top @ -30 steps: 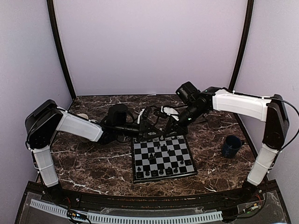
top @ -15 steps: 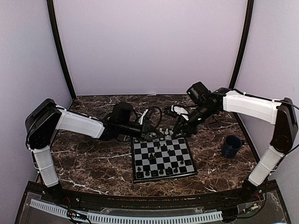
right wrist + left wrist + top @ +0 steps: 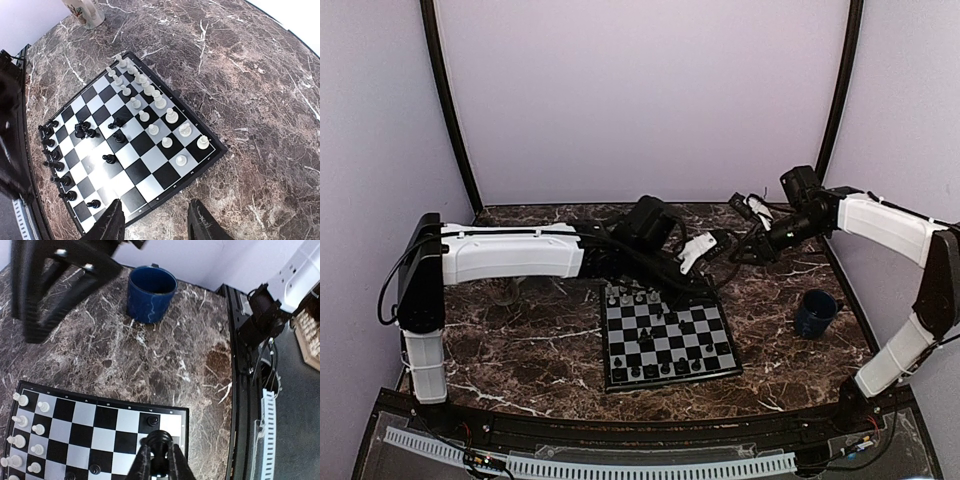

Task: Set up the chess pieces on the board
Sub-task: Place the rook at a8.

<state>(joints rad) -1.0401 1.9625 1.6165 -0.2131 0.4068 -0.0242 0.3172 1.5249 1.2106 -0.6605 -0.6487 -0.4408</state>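
Note:
The board's bare corner square [image 3: 725,362] [image 3: 174,422] is below my left gripper, nearer the front bar. My left gripper will next move down toward the bar to let go of the black piece on that square.
The board [image 3: 668,340] lies mid-table. White chess pieces [image 3: 636,297] line its far edge, black pieces [image 3: 650,370] its near edge, and a few black ones [image 3: 670,316] stand mid-board. My left gripper [image 3: 707,270] hangs above the board's far right side. In the left wrist view it [image 3: 159,462] is shut on a black piece [image 3: 159,441], seen over a corner square of the board [image 3: 107,415]. My right gripper [image 3: 750,210] is open and empty, raised behind the board's far right corner. In the right wrist view its fingers [image 3: 116,222] frame the board's edge [image 3: 167,192].
A blue mug [image 3: 815,312] stands right of the board, also in the left wrist view [image 3: 151,292]. A pale cup-like object [image 3: 86,12] stands beyond the board's far left corner. The table's front rail [image 3: 265,435] runs along the near edge.
My left arm has swung right from the board's far edge and lifted over its right side. My right arm has pulled back up and to the right, away from the board.

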